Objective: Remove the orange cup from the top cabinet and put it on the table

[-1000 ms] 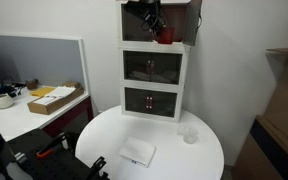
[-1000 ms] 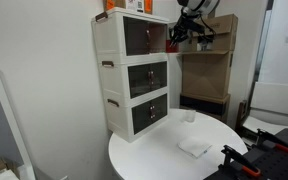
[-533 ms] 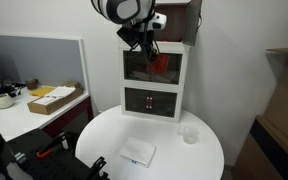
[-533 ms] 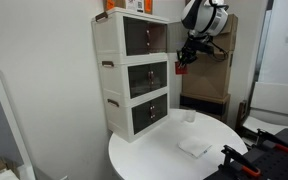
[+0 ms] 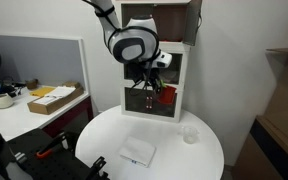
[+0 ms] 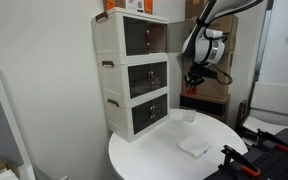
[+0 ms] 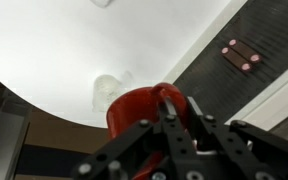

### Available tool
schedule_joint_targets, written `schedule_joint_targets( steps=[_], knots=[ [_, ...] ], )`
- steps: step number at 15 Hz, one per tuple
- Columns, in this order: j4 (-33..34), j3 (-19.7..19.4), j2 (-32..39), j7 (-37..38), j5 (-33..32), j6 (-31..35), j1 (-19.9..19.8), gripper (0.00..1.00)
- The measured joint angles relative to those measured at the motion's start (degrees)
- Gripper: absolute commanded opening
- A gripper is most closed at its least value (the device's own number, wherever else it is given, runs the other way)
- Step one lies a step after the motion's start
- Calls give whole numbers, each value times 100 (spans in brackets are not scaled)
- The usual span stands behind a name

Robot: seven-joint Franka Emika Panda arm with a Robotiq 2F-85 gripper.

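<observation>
My gripper brings the red cup point(image 5: 165, 96) down onto the bare tabletop beside the clear whitish cup next and releases it, as that open spot lies below my gripper.
My gripper point(image 5: 156, 90) is shut on the red cup point(image 5: 165, 96) and holds it in the air in front of the cabinet's lower tiers, above the round white table point(image 5: 104, 140). In an exterior view the cup point(image 6: 194, 88) hangs under the gripper point(image 6: 194, 80), above the table's far edge point(image 6: 134, 160). In the wrist view the red cup point(image 7: 134, 108) sits between the black fingers point(image 7: 174, 125), with the table point(image 7: 74, 50) below. The top cabinet point(image 5: 174, 20) stands open and dark, above the gripper; it also shows in an exterior view point(image 6: 144, 35).
A small clear whitish cup point(image 5: 189, 133) stands on the table near the cabinet, also seen in the wrist view point(image 7: 107, 88). A white folded cloth point(image 5: 137, 152) lies on the table's front. A desk with a cardboard box point(image 5: 54, 99) stands at one side.
The gripper has come out of the top cabinet with the red cup and moved down in front of the cabinet's lower tiers, over the table.
</observation>
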Motion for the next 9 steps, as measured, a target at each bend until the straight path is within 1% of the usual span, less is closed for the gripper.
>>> schedule_joint_targets(
  steps=[2,5,8,9],
  knots=[
    [252,-75,656,0,-22,408,-53,4],
    [827,-283,1658,0,-79,924,-65,4],
    [1593,-430,2571,5,-87,1201,-108,4],
    [1861,-474,2832,105,-196,1213,-140,4]
  ],
)
